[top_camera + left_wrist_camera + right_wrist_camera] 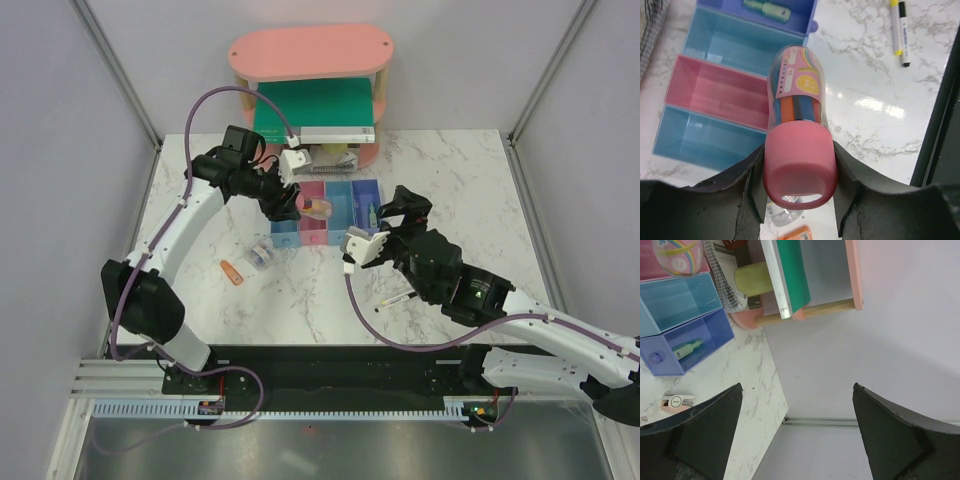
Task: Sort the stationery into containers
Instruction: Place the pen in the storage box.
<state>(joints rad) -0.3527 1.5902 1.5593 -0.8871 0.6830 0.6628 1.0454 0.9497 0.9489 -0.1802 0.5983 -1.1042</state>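
Note:
My left gripper needs to tilt down next and go lower toward the blue end bin (285, 229) (707, 138) to let go of the pink cap there, because that bin is below the gripper.
My left gripper (799, 200) is shut on the pink cap of a pink-red piece (799, 130), a clear tube with coloured contents. It hangs tilted over the pink bin (715, 90) of the containers (325, 232). From above, the left gripper (290, 205) is at the row's left end, the tube (316, 208) pointing right. A green piece (767, 7) lies in the purple-blue bin (670, 365). My right gripper (797, 405) is open and holds nothing, raised by the row's right end (383, 228). On the table lie a yellow-and-white pen, a black-and-white pen (395, 300), an orange piece (232, 272), a clear roll (260, 255) and a pale pink piece (677, 401).
A pink oval three-tier shelf (310, 50) stands behind the bins with a green book (315, 105) on its middle tier and other things below it. Grey walls close in the table on the left, the right and the back. The arms' black base rail (330, 365) runs along the near edge.

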